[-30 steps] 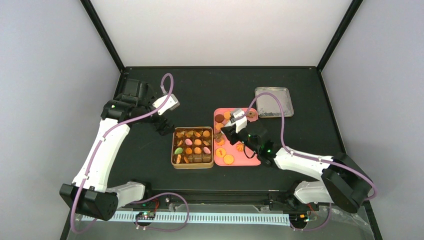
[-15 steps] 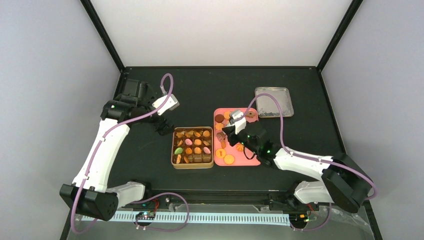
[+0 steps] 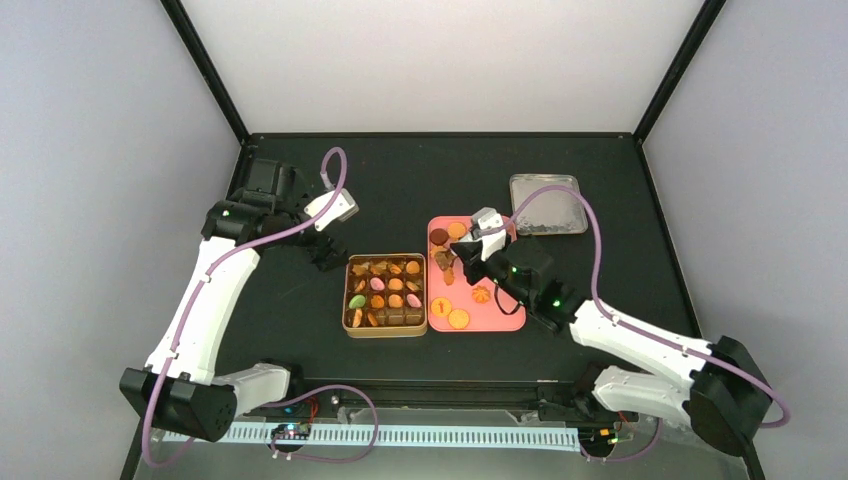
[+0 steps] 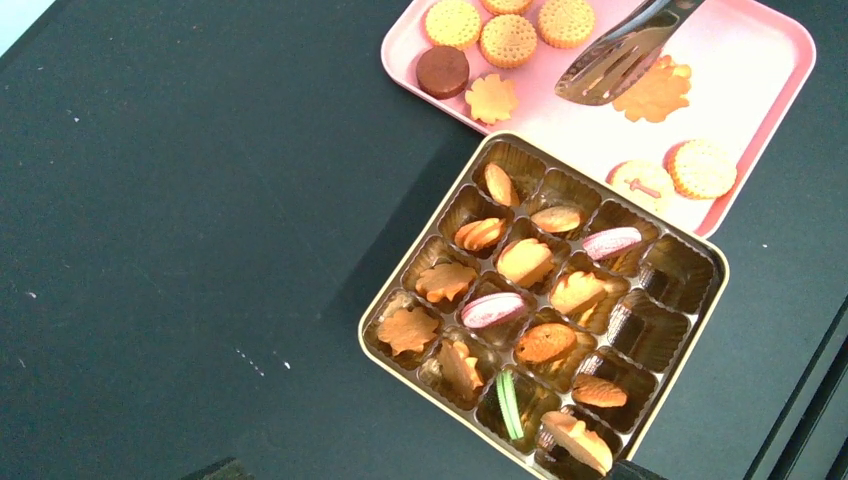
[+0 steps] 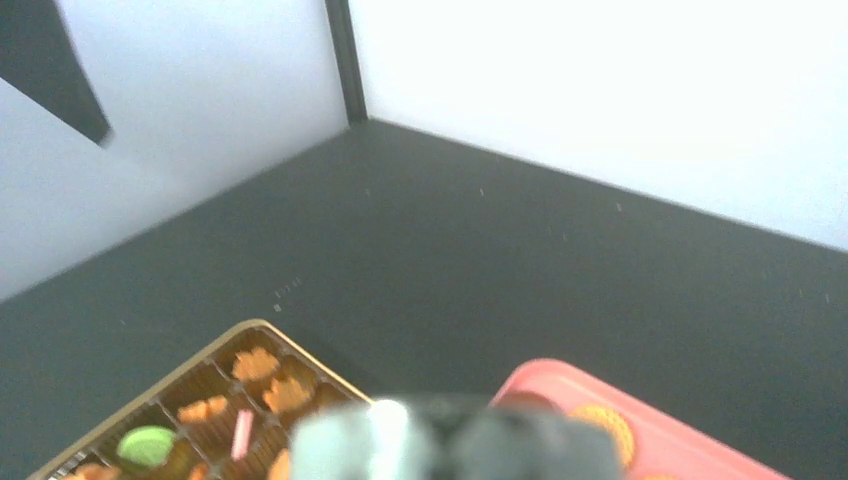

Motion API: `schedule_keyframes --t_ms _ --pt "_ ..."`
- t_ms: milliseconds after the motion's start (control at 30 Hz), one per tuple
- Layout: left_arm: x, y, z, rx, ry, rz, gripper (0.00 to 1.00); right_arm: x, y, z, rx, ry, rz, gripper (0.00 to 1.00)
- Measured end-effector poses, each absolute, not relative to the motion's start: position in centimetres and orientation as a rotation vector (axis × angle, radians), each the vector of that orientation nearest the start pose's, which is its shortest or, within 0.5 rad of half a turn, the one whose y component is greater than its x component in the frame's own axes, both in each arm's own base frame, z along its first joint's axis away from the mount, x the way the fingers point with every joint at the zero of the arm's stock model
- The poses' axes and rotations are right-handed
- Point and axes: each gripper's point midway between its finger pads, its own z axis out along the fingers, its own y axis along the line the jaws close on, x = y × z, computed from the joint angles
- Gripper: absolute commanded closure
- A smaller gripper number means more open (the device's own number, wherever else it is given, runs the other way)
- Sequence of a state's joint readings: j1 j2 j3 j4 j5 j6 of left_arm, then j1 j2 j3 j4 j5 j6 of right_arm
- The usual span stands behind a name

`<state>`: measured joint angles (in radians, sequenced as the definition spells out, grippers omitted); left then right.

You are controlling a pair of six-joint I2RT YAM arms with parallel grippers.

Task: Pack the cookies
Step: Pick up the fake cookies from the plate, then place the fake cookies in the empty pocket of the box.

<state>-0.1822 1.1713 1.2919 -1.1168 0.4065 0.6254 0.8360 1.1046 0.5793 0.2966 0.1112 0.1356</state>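
The metal tongs should go back next in my right gripper, over the gold tin's near row (image 3: 404,317), where cups are still empty.
Cookies (image 4: 525,262) fill many brown cups of the gold tin (image 4: 445,401), which the top view shows mid-table (image 3: 349,300). More cookies (image 4: 508,38) lie on the pink tray (image 4: 760,60) to its right. My right gripper (image 3: 468,250) is shut on the metal tongs (image 4: 620,55). Their closed tips hang over the tray beside a flower-shaped cookie (image 4: 655,90). Whether they pinch a cookie I cannot tell. The right wrist view shows the tongs (image 5: 450,445) only as a grey blur. My left gripper (image 3: 325,252) hovers open off the tin's far left corner, holding nothing.
A silver metal tray (image 3: 546,204) lies at the back right, just beyond the pink tray (image 3: 500,310). Black frame posts stand at both back corners. The right arm's cable arcs over the silver tray.
The right gripper has squeezed tighter on the tongs. Its arm has stretched out to the right, drawing the tongs slightly toward the back of the pink tray. The left arm has stayed still.
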Motion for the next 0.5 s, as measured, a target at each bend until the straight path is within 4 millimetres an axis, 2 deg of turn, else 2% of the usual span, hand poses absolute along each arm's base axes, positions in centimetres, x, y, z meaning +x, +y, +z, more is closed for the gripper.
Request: schedule_keyframes --t_ms 133,267,400,500 --pt "26.3 -11.5 25.1 1.102 2.222 -0.333 0.04 25.6 27.9 26.2 -0.561 1.66 0.64 0.99" --pt "26.5 -11.1 25.1 1.083 2.23 -0.327 0.04 23.0 30.5 29.4 -0.631 1.571 0.711 0.99" --pt "26.8 -10.3 25.1 1.048 2.244 -0.315 0.04 20.6 33.8 30.2 -0.719 1.526 0.77 0.99" --pt "27.0 -9.8 25.1 1.028 2.252 -0.311 0.04 19.1 36.4 28.5 -0.805 1.534 0.785 0.99"
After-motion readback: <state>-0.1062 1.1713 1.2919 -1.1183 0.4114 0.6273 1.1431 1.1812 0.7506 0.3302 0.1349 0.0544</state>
